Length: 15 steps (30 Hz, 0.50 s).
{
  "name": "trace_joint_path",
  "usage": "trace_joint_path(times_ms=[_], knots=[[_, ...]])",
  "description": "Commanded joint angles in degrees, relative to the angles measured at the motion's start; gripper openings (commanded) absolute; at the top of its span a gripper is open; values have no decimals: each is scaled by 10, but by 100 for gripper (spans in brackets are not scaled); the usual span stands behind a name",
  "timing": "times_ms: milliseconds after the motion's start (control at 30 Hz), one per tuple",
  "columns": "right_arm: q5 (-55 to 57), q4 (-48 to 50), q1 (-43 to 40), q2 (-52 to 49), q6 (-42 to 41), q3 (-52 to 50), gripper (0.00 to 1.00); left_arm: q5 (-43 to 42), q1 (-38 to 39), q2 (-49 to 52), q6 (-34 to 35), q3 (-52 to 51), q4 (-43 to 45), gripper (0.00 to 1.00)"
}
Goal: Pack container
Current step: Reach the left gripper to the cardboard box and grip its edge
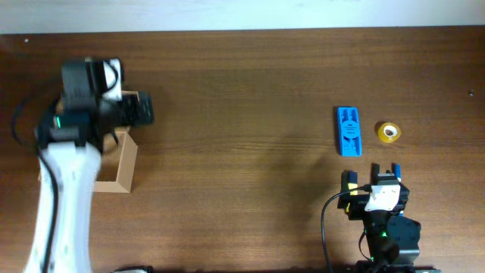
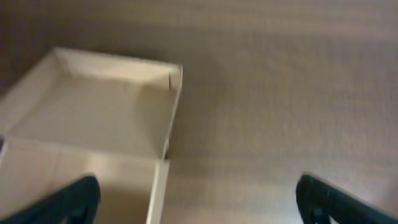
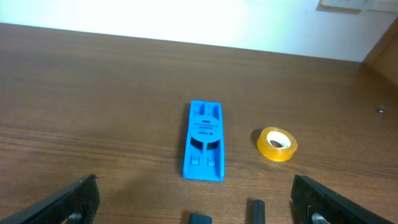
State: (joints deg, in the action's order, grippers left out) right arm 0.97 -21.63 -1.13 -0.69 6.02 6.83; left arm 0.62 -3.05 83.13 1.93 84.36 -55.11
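Observation:
The container's side lies off-center between my fingers, so my left gripper lowers and shifts toward the container next, straddling that side's top edge (image 1: 123,147) (image 2: 159,186).
The brown cardboard container (image 1: 126,161) sits at the left of the table, open, under my left arm. In the left wrist view its inside (image 2: 106,115) looks empty, and one wall edge (image 2: 158,193) lies between my fingers. My left gripper (image 1: 139,111) (image 2: 205,202) is open and empty, above the container's right wall. My right gripper (image 1: 383,180) (image 3: 199,200) is open and empty at the front right, a little short of the flat blue plastic case (image 1: 348,130) (image 3: 204,140) and the yellow tape roll (image 1: 389,132) (image 3: 277,144).
Two small dark items (image 3: 199,218) (image 3: 256,209) lie just ahead of my right gripper, nearer than the blue case. The table's far edge meets a white wall (image 3: 186,18). Bare wood (image 1: 242,136) spans the middle between the two arms.

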Motion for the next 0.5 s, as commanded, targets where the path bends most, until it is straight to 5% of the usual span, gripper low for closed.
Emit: trace_joint_path(times_ms=[0, 133, 467], knots=[[-3, 0, -5, 5, -5, -4, 99, -8, -5, 66, -25, 75, -52, 99], [-3, 0, -5, 5, -5, -4, 99, -2, -5, 113, -83, 78, -99, 99], [-3, 0, -5, 5, -5, -4, 99, 69, -5, 182, -68, 76, -187, 94]])
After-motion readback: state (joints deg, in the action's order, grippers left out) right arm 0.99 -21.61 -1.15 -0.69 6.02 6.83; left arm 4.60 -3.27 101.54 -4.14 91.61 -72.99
